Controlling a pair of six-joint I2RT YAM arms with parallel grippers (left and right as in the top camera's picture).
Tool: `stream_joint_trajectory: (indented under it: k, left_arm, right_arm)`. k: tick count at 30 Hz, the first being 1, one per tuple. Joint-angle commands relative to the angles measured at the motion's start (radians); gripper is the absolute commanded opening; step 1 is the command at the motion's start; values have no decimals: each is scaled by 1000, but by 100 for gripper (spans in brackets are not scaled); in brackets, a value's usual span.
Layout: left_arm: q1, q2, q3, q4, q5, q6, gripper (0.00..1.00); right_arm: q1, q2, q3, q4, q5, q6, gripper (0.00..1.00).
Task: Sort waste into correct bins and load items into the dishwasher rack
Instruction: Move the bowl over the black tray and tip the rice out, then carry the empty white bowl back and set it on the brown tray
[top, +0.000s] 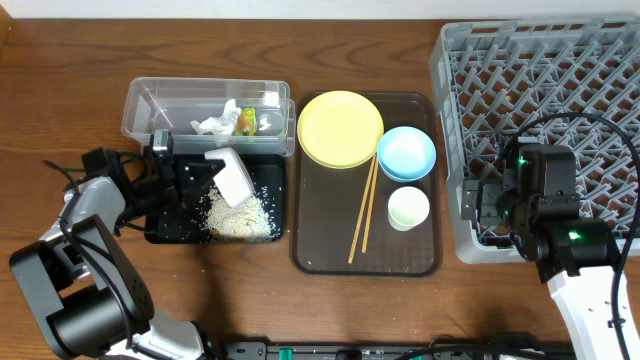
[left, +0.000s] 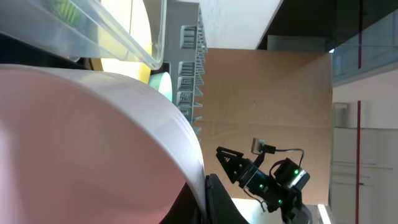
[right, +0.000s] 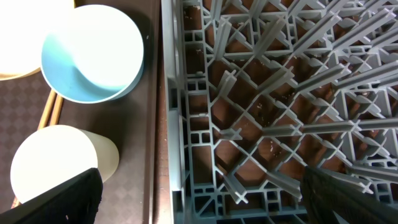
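Observation:
The white bowl turns upright in my left gripper next, then comes down beside the chopsticks, where the tray is bare (top: 326, 214).
My left gripper (top: 205, 172) is shut on the rim of the white bowl (top: 233, 178), held tilted over the black tray (top: 165, 228), where a pile of rice (top: 241, 216) lies. In the left wrist view the bowl (left: 93, 143) fills the lower left of the frame, with the jaws (left: 206, 190) clamped on its rim. The clear tub (top: 150, 105) holds the tissue (top: 214, 124) and the wrapper (top: 246, 120). The yellow plate (top: 340, 128), blue bowl (top: 406, 152), cup (top: 408, 208) and chopsticks (top: 363, 212) lie on the brown tray (top: 320, 250). My right gripper (right: 202, 208) is open and empty, straddling the left wall of the rack (top: 560, 90).
In the right wrist view the blue bowl (right: 93, 53) and the cup (right: 56, 165) sit just left of the rack's wall (right: 186, 124). The rack's pegs (right: 280, 93) stand upright, and nothing shows among them. The brown tray lies between the black tray and the rack.

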Motion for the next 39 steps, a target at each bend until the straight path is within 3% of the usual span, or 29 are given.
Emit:
stream_joint_trajectory:
  k: [1,8,13,18,25,30,33,39]
  left_arm:
    - [-32,-42,2,-10,-16,32,6]
    - [-268,-254,7,-30,-399,-35,6]
    - [-586,-371,8,41,-771,-60,6]
    - [-880,-345,8,140,-1114,-130,6]
    - [-1123,-199,8,271,-1331,-181,7]
    - [-1171,-137,8,317,-1341,-183,8]
    - [-1173,-139,15,319,-1342,-183,23]
    - [-1170,-198,117,261,-1341,-183,41]
  right_arm:
    - [-14,-2,21,-2,10,-6,99]
    - [-14,-2,21,-2,10,-6,99]
    - [-14,-2,21,-1,10,-6,99]
    - [-14,-2,21,0,10,-6,99]
    - [-14,-2,21,-1,10,-6,99]
    - [-14,-2,21,-1,10,-6,99]
    - [-14,-2,21,-1,10,-6,99]
    - [-14,-2,21,0,10,-6,99]
